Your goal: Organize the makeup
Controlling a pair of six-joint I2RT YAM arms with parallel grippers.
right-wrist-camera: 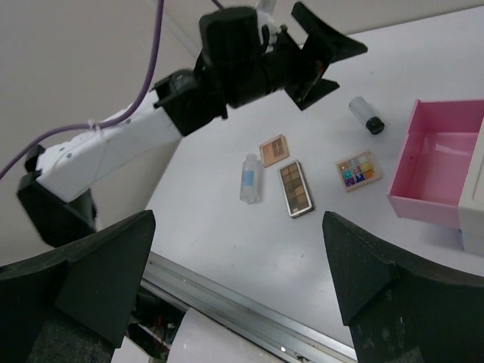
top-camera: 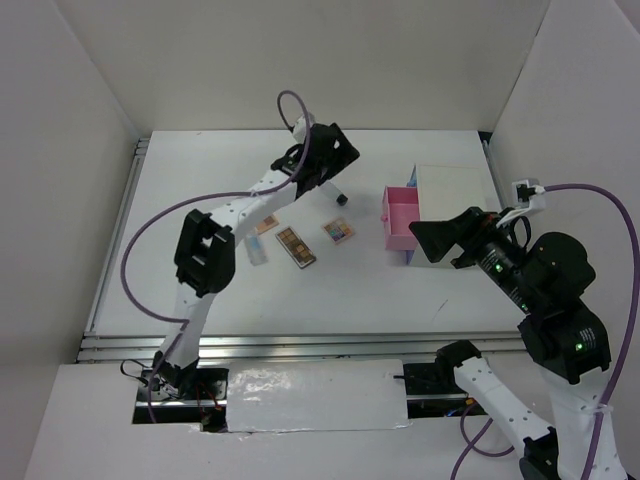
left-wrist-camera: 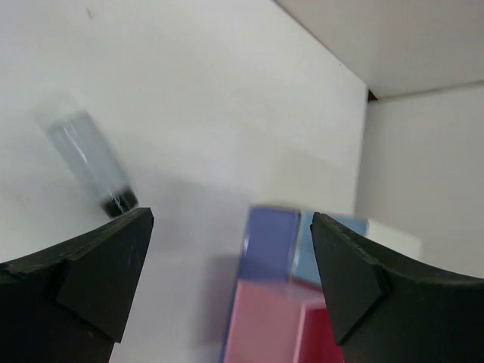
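Observation:
The body of the black-capped bottle [top-camera: 341,197] [left-wrist-camera: 88,156] lies slanted off the fingers, so my left gripper will next move down and turn to straddle it.
My left gripper [top-camera: 340,160] is open and empty, held above the far middle of the table; it also shows in the right wrist view [right-wrist-camera: 331,68]. A clear black-capped bottle [top-camera: 341,197] lies just below it, seen blurred in the left wrist view [left-wrist-camera: 91,162]. Three palettes lie left of centre: a small one [right-wrist-camera: 274,150], a long dark one [right-wrist-camera: 296,188] and a colourful one [right-wrist-camera: 358,170]. A clear blue-labelled bottle [right-wrist-camera: 250,178] lies beside them. My right gripper [top-camera: 425,243] is open and empty, beside the pink drawer [top-camera: 403,215]. The lipstick tube and rose-gold stick are out of view.
The white box [top-camera: 455,190] stands at the right, its pink drawer pulled out toward the centre and open at the top. A blue drawer front [left-wrist-camera: 272,242] shows above the pink one. A metal rail [right-wrist-camera: 249,318] runs along the table's near edge.

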